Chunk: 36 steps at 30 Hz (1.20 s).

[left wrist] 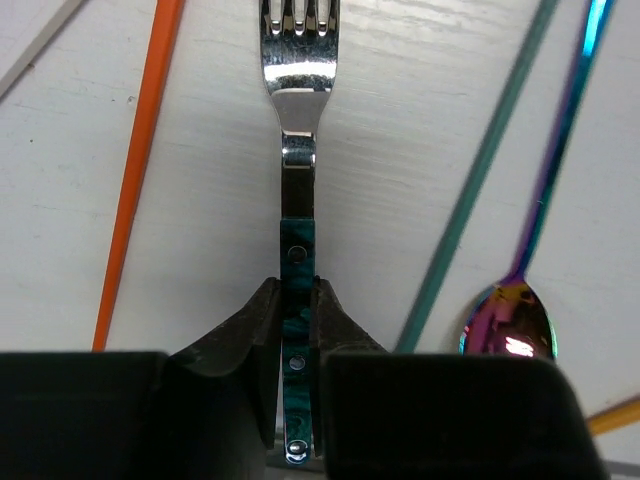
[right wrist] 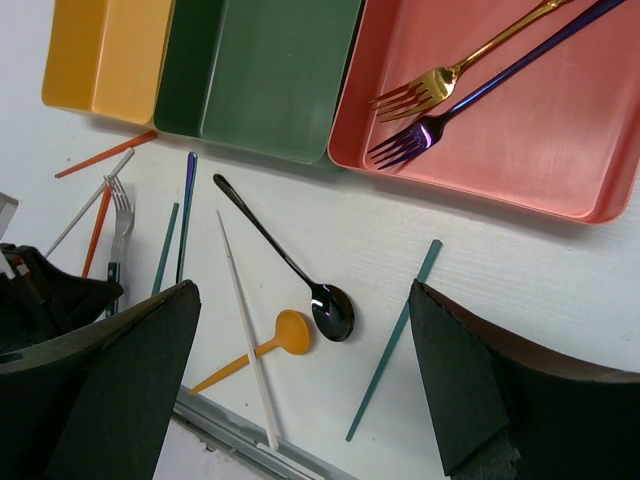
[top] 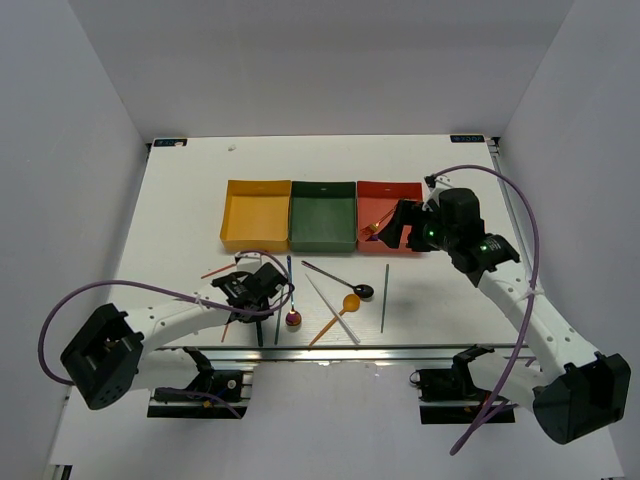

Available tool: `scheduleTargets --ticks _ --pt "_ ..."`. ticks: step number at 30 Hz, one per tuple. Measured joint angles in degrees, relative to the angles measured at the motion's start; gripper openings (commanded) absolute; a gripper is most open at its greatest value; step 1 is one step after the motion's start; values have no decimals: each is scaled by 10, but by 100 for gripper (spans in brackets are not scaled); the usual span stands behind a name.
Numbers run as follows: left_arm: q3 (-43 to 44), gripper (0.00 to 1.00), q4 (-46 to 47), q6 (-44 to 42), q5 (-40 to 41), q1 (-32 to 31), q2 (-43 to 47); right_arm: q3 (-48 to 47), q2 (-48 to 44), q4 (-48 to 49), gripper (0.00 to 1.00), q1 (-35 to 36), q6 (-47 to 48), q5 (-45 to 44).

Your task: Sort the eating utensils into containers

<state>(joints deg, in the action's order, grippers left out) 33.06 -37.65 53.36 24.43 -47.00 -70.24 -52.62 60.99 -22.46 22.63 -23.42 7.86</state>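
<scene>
I need to lift the silver fork outward past the green tray with my left gripper next. Then I need to lower it beside the gold and purple forks in the red tray.
My left gripper point(left wrist: 298, 300) is shut on the green handle of a silver fork point(left wrist: 298, 120), held just above the table at the front left point(top: 262, 285). My right gripper point(right wrist: 302, 287) hangs open and empty above the near edge of the red tray point(right wrist: 560, 150), which holds a gold fork point(right wrist: 450, 75) and a purple fork point(right wrist: 470, 95). The green tray point(right wrist: 270, 70) and yellow tray point(right wrist: 110, 50) hold nothing. Loose on the table lie a black spoon point(right wrist: 330, 305), an orange spoon point(right wrist: 285, 335), a white chopstick point(right wrist: 245, 330) and a green chopstick point(right wrist: 395, 335).
Beside the held fork lie an orange chopstick point(left wrist: 140, 170), another green chopstick point(left wrist: 480, 170) and an iridescent spoon point(left wrist: 510, 320). The table's metal front rail point(top: 330, 347) runs just in front of the loose utensils. The three trays point(top: 323, 215) stand side by side mid-table.
</scene>
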Motion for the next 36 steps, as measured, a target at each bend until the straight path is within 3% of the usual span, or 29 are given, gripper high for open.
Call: scheduleTargets --ticks 9,17,22,28,36 --pt "92 0 -41 -51 7 -9 40 0 -6 1 89 0 -6 -11" --pt "190 0 9 -177 -11 -10 51 0 -33 -4 89 0 -6 -66" --pt "351 0 104 -296 -20 -11 -49 -1 -86 -19 89 -1 -16 -121" --pt "529 0 199 -440 -85 -11 -248 -41 -133 -65 89 -1 -7 -165" --pt "631 0 279 -548 -186 -11 -455 -86 -192 -128 89 -1 3 -208"
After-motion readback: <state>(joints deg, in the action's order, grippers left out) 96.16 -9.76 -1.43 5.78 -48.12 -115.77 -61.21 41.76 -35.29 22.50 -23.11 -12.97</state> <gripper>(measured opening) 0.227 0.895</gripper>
